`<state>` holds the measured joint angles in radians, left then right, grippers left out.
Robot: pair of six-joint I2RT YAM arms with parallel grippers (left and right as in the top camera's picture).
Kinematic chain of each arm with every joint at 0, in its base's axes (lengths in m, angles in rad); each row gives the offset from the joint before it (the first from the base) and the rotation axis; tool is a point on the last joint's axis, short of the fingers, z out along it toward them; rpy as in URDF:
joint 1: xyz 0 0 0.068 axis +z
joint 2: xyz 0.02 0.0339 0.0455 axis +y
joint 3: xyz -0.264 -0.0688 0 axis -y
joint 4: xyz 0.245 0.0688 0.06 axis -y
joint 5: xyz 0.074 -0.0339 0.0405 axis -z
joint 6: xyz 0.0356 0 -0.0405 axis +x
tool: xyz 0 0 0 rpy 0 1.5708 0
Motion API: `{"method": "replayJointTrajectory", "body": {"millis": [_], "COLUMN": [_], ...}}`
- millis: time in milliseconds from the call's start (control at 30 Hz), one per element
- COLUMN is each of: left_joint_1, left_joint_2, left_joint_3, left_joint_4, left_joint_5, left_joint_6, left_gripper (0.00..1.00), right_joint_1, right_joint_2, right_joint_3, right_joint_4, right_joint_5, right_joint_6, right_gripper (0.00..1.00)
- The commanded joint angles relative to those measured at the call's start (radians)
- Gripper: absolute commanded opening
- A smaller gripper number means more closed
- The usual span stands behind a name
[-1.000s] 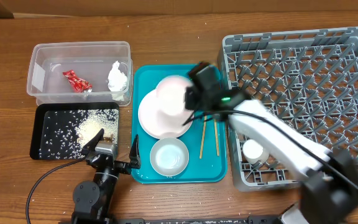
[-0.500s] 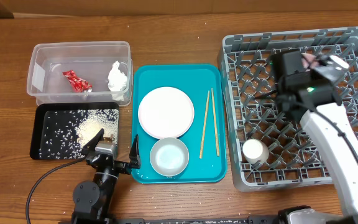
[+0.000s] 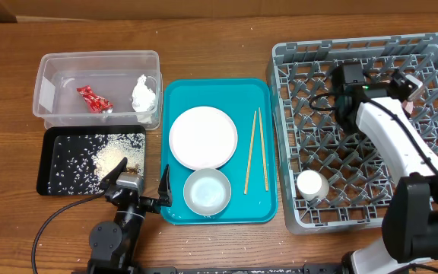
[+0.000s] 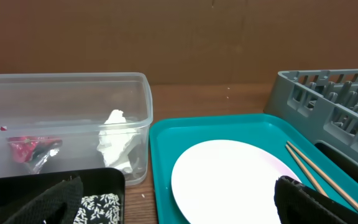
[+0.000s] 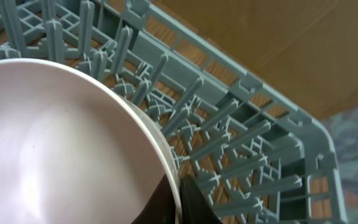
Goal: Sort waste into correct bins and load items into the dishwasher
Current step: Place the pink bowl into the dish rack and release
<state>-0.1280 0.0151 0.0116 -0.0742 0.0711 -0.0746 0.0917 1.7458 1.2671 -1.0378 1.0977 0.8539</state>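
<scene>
The empty pegs to the left of my right gripper in the overhead view stand nearer the teal tray, so it will next move the bowl over them and let go of the bowl's rim.
My right gripper is over the far part of the grey dish rack. In the right wrist view it is shut on the rim of a pink bowl, held tilted among the rack's pegs. My left gripper is open and empty at the table's front, between the black tray and the teal tray. The pink plate, a whitish bowl and two chopsticks lie on the teal tray. A white cup stands in the rack.
The clear tub holds the red wrapper and the white napkin. Food scraps lie in the black tray. The left wrist view shows the tub, napkin and plate.
My right arm has carried the pink bowl from above the plate on the teal tray over to the rack. The left arm has not moved.
</scene>
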Motion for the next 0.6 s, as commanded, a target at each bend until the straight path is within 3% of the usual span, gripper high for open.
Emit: {"method": "replayJointTrajectory", "body": {"millis": [0, 267, 567], "left_joint_1": [0.011, 0.011, 0.011], "left_joint_2": [-0.011, -0.011, -0.011], "left_joint_3": [-0.007, -0.007, -0.007], "left_joint_4": [0.003, 0.003, 0.003], "left_joint_5": [0.000, 0.000, 0.000], "left_joint_6": [0.008, 0.008, 0.008], "left_gripper": [1.00, 1.00, 1.00], "right_joint_1": [0.043, 0.134, 0.136], "right_joint_2": [0.028, 0.034, 0.037], "right_joint_3": [0.000, 0.000, 0.000], "right_joint_4": [0.002, -0.007, 0.034], "right_joint_5": [0.043, 0.107, 0.248], "right_joint_6": [-0.047, -0.058, -0.203], "right_gripper": [0.04, 0.04, 0.05]}}
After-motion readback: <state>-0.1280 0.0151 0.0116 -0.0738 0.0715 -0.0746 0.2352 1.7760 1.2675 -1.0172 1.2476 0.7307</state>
